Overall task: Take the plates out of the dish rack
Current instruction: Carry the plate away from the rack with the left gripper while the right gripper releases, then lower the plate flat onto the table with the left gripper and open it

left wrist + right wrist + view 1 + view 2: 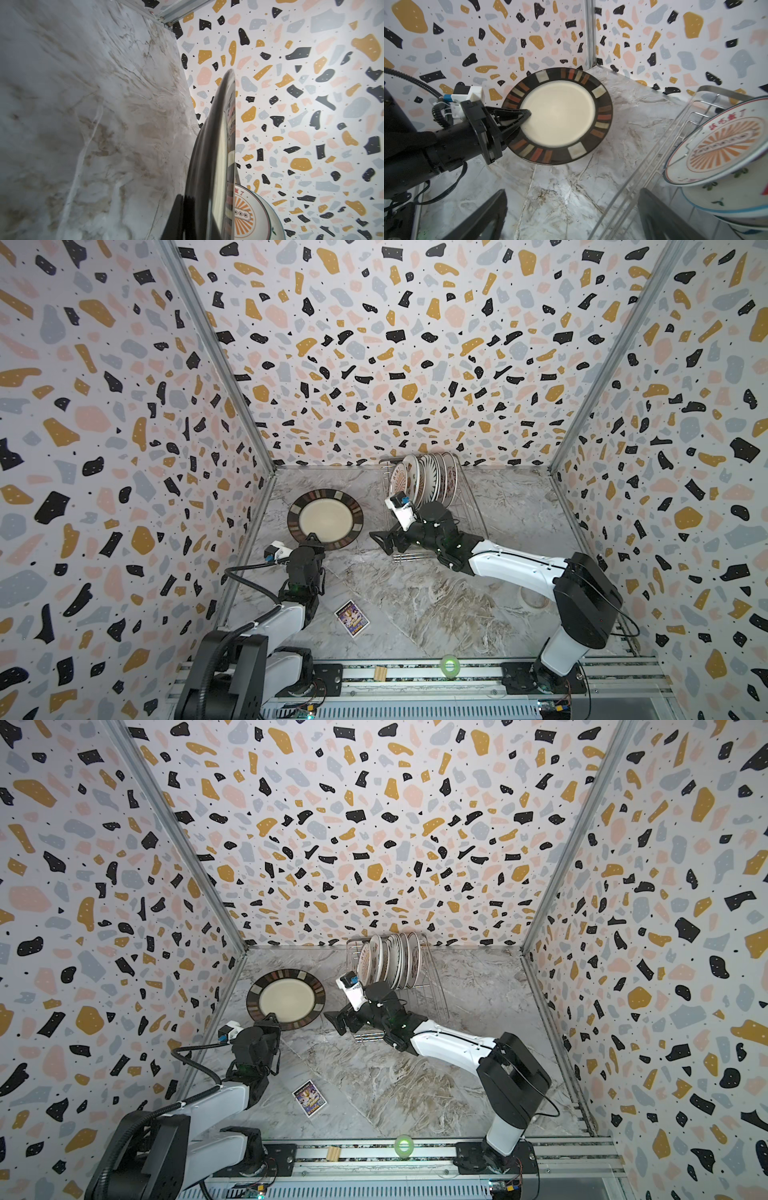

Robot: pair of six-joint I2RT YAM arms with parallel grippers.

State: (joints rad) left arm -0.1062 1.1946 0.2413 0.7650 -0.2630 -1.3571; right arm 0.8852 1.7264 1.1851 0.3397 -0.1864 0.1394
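Note:
The beige plate still hangs above the bare marble (156, 160) beside the dish rack. Next, my left gripper moves down toward the tabletop and releases the plate's near rim.
A dark-rimmed beige plate (325, 519) (286, 999) (560, 116) is held tilted over the marble table, left of the dish rack (469, 506) (432, 990) (643, 162), its far left side raised. My left gripper (311, 537) (272, 1017) (527, 114) is shut on its near rim. In the left wrist view the plate (209, 166) shows edge-on, with one finger (178, 216) against its underside. Several plates (428, 481) (390, 963) stand upright in the rack, the front one with an orange sunburst (720, 145) (247, 212). My right gripper (379, 543) (336, 1021) (571, 216) is open and empty at the rack's front left corner.
A purple card (352, 618) lies on the table near the left arm. A green tape roll (450, 666) and a small wooden block (380, 673) sit on the front rail. A clear tape roll (534, 597) lies beside the right arm. Patterned walls enclose three sides.

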